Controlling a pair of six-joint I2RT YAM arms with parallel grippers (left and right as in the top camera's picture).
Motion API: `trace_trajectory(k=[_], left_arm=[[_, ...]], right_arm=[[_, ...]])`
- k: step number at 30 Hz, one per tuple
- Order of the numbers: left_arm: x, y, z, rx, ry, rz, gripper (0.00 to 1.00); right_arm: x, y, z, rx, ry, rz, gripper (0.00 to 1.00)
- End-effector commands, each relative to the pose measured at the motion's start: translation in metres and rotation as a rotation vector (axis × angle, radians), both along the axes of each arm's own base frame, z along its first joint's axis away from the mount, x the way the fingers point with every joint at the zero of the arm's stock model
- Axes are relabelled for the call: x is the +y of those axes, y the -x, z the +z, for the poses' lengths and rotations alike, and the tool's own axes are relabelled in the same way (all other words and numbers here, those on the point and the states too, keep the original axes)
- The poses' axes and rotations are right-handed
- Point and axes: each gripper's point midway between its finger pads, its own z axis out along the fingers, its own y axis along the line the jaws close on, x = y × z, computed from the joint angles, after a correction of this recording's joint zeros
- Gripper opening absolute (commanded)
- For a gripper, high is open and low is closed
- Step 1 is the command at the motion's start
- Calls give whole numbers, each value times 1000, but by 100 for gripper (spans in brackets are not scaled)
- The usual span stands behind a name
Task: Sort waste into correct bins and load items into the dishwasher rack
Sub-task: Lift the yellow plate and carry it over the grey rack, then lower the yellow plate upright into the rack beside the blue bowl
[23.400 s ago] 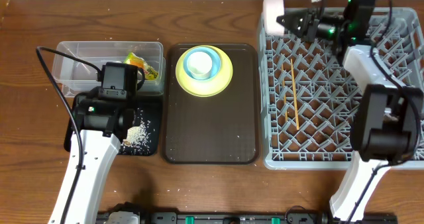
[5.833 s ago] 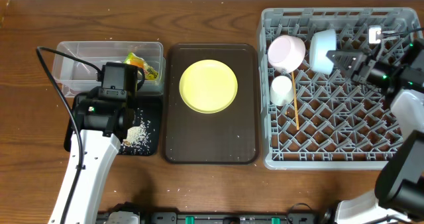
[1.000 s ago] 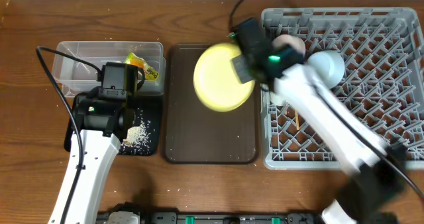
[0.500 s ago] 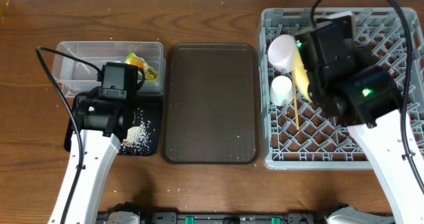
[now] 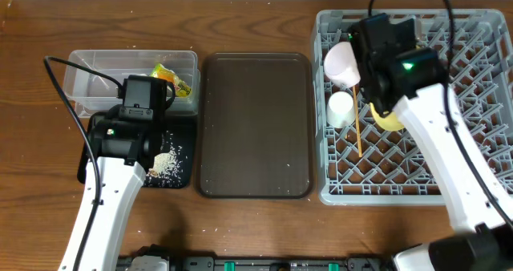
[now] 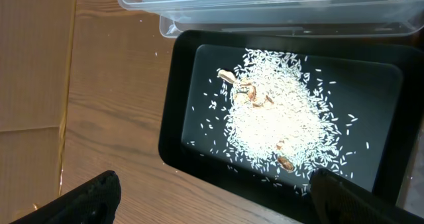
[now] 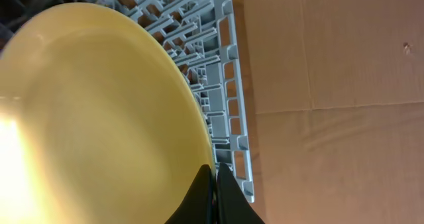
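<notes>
The robot's right gripper will move down toward the rack cells beside the chopsticks, left in the overhead view, and release the plate's rim there, because those cells are empty.
My right gripper (image 7: 213, 189) is shut on the rim of the yellow plate (image 7: 93, 118). It holds the plate on edge over the grey dishwasher rack (image 5: 473, 143); in the overhead view only a slice of the plate (image 5: 390, 120) shows under the arm. In the rack lie a white bowl (image 5: 341, 62), a small white cup (image 5: 341, 108) and chopsticks (image 5: 357, 135). The light blue bowl is hidden. My left gripper (image 6: 218, 207) is open and empty above the black tray (image 6: 179, 151), which holds rice (image 6: 278, 121). The clear tub (image 5: 88, 66) holds the snack wrapper (image 5: 172, 80).
The large brown serving tray (image 5: 255, 127) lies bare between the bins and the rack. The rack's right and front cells hold nothing. In the right wrist view the rack's wall (image 7: 228, 98) ends at bare wood table (image 7: 331, 85).
The right arm lifted the yellow plate off the brown tray, carried it right over the rack and turned it on edge. The left arm has not moved.
</notes>
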Motion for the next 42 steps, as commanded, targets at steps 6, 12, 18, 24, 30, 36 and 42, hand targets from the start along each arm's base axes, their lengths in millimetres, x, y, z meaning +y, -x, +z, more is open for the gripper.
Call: trace_trajectory(k=[6,12,18,24,30,36,42], left_arm=[[3,-1,4,-5,-13,4,94],[3,-1,4,-4,-13,4,94],[3,-1,4,-4,-13,4,94],[3,-1,4,-5,-13,4,94],[3,-1,4,-4,-13,4,94],[3,-1,4,-4,-13,4,94],[3,-1,4,-4,-13,4,94]], right_arm=[[-9,-13,-22,83,107,-24,1],[-8,-18,-29,115,134,-10,1],[-17,-28,-2,121,318,12,1],[-1,-31,-24,155,186,80,1],[9,-28,-34,195,140,118,1],[33,-26,-62,249,-55,192,5],[38,-25,-67,247,-100,196,37]])
